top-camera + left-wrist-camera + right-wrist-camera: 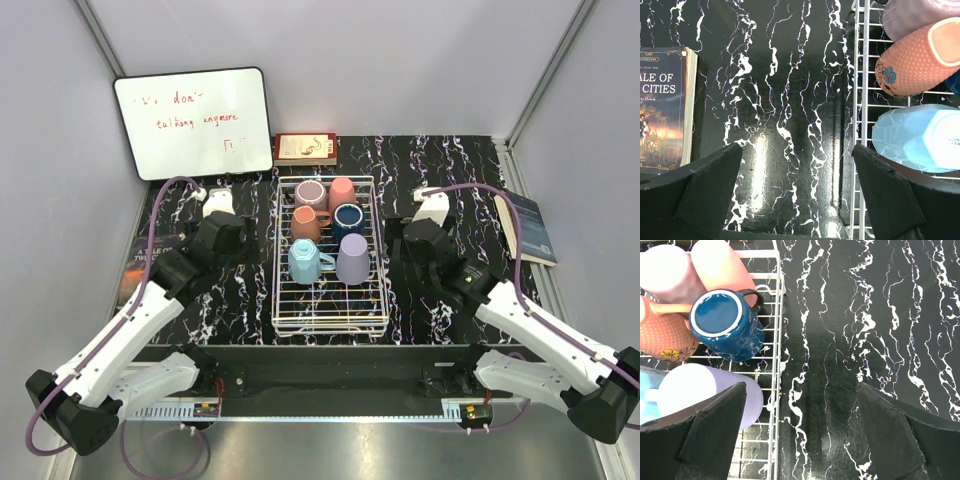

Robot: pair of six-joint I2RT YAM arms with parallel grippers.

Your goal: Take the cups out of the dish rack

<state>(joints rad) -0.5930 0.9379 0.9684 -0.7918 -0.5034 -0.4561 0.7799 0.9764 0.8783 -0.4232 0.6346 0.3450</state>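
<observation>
The lavender cup [352, 258] is below my right gripper, to its left in the top view, so I will next move it over the rack [330, 315] and down around the lavender cup.
The white wire dish rack [330, 315] stands mid-table and holds all six cups in its far two thirds: mauve [310, 193], salmon pink [342, 192], terracotta [306, 223], dark blue [348, 219], light blue [303, 262] and lavender [353, 259]. My left gripper [228, 240] hovers left of the rack, open and empty [797, 150]; the rack's edge [860, 100] and the light blue cup [920, 137] are by its right finger. My right gripper [412, 245] hovers right of the rack, open and empty [802, 386]; the lavender cup [700, 390] and dark blue cup [725, 325] lie to its left.
A whiteboard [195, 122] leans at the back left. A book [306, 149] lies behind the rack, another on the left table edge [662, 100], and one on the right edge [530, 225]. Bare black marbled table lies on both sides of the rack.
</observation>
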